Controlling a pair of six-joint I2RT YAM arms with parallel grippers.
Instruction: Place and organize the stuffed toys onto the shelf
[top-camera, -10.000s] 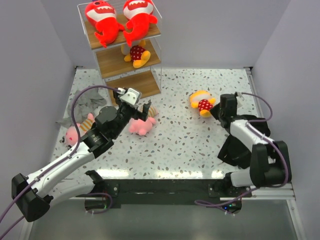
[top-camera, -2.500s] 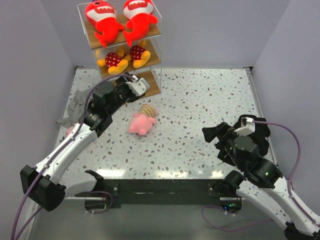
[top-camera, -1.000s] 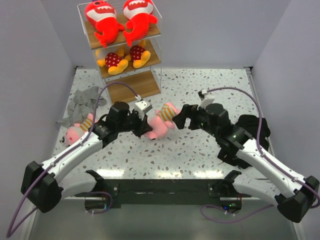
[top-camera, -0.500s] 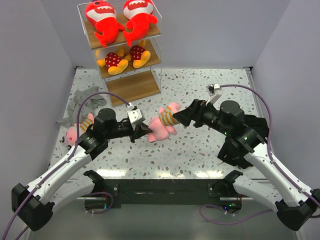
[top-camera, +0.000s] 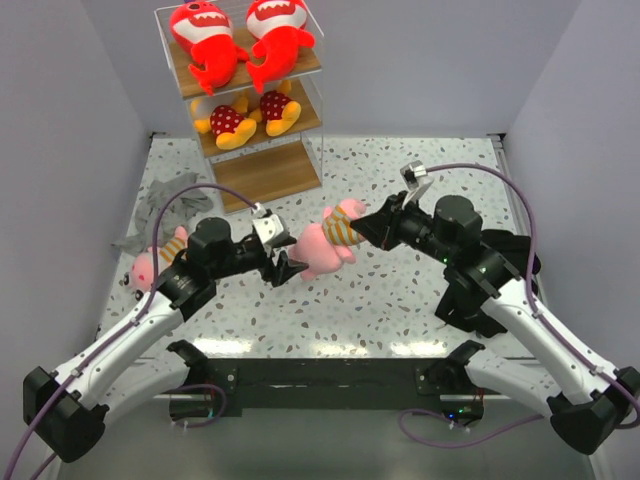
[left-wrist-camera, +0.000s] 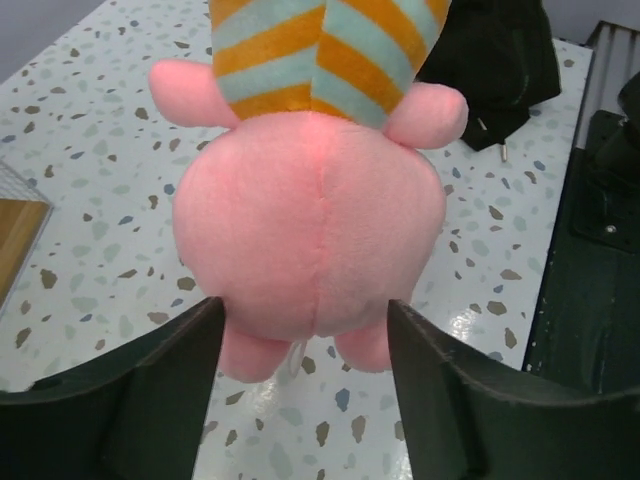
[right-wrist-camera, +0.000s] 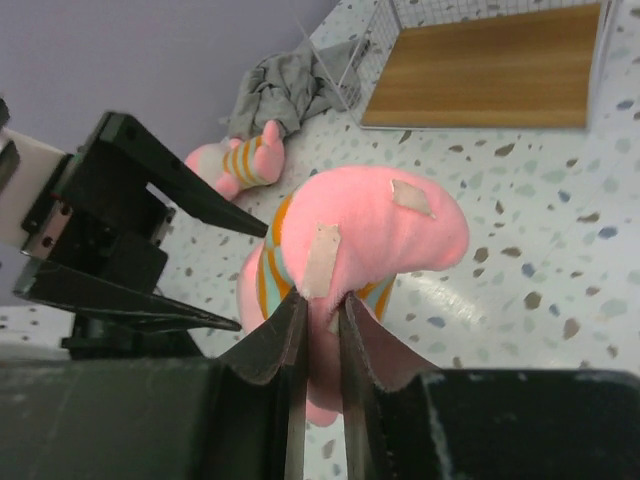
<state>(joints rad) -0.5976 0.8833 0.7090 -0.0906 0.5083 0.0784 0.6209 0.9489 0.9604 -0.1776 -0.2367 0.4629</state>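
The shelf's bottom board (top-camera: 280, 172) (right-wrist-camera: 510, 75) is bare. I will move my right gripper outward and to the left in the top view and lower the toy there to release it.
A pink stuffed toy (top-camera: 326, 246) with orange and teal stripes hangs above the table between both arms. My right gripper (top-camera: 363, 228) is shut on its foot end, and the pinch shows in the right wrist view, gripper (right-wrist-camera: 321, 300) on toy (right-wrist-camera: 380, 225). My left gripper (top-camera: 284, 266) stands open, its fingers (left-wrist-camera: 150, 400) either side of the toy's head (left-wrist-camera: 310, 230) without squeezing it. A second pink toy (top-camera: 152, 262) lies at the left. The shelf (top-camera: 262, 172) holds two red sharks (top-camera: 245, 40) on top and two yellow toys (top-camera: 250, 115) on the middle board; its bottom board is bare.
A grey cloth (top-camera: 165, 203) lies crumpled beside the shelf, behind the second pink toy (right-wrist-camera: 240, 163). White walls close the table at back and sides. The right arm's base (top-camera: 480, 300) sits at the right front.
My left gripper has opened and let go of the pink toy. My right gripper has shut on its foot end, and the toy has risen well off the table.
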